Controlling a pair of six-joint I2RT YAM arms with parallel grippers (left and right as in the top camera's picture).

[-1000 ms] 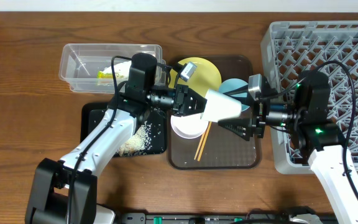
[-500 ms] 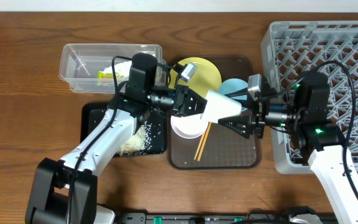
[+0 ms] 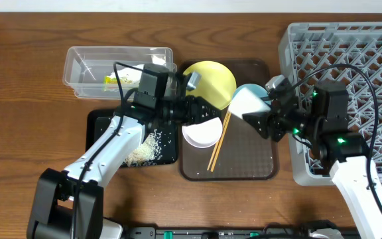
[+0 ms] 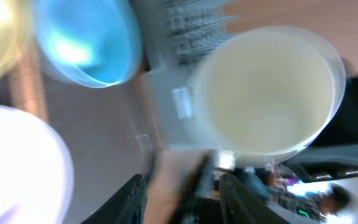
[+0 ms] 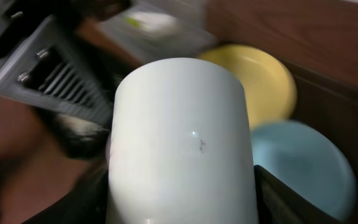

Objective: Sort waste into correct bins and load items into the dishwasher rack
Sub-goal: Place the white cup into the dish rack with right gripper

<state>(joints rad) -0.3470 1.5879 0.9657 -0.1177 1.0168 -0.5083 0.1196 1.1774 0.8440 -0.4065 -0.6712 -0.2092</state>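
The grey rack (image 3: 350, 40) is empty, so my right gripper will carry the small white cup (image 3: 247, 103) over it, then back and down into the near end of the rack.
My right gripper (image 3: 262, 114) is shut on the small white cup (image 3: 247, 103), holding it on its side above the brown tray; the cup fills the right wrist view (image 5: 182, 137). My left gripper (image 3: 201, 110) is open and empty, just left of the cup and above the white bowl (image 3: 201, 134). The cup's mouth faces the left wrist camera (image 4: 266, 93). The yellow plate (image 3: 211, 78), the light blue bowl (image 3: 249, 89) and the wooden chopsticks (image 3: 217, 143) lie on the brown tray. The grey rack (image 3: 350, 40) stands at the right.
The clear tub (image 3: 78, 56) at the back left holds the green-yellow wrapper (image 3: 115, 81). The black tray (image 3: 101, 126) in front of it holds white rice (image 3: 144, 149). The brown serving tray (image 3: 244, 166) sits in the middle, against the rack.
The left gripper has let go of the cup and drawn back left. The right gripper now holds the cup alone and has carried it right, toward the rack.
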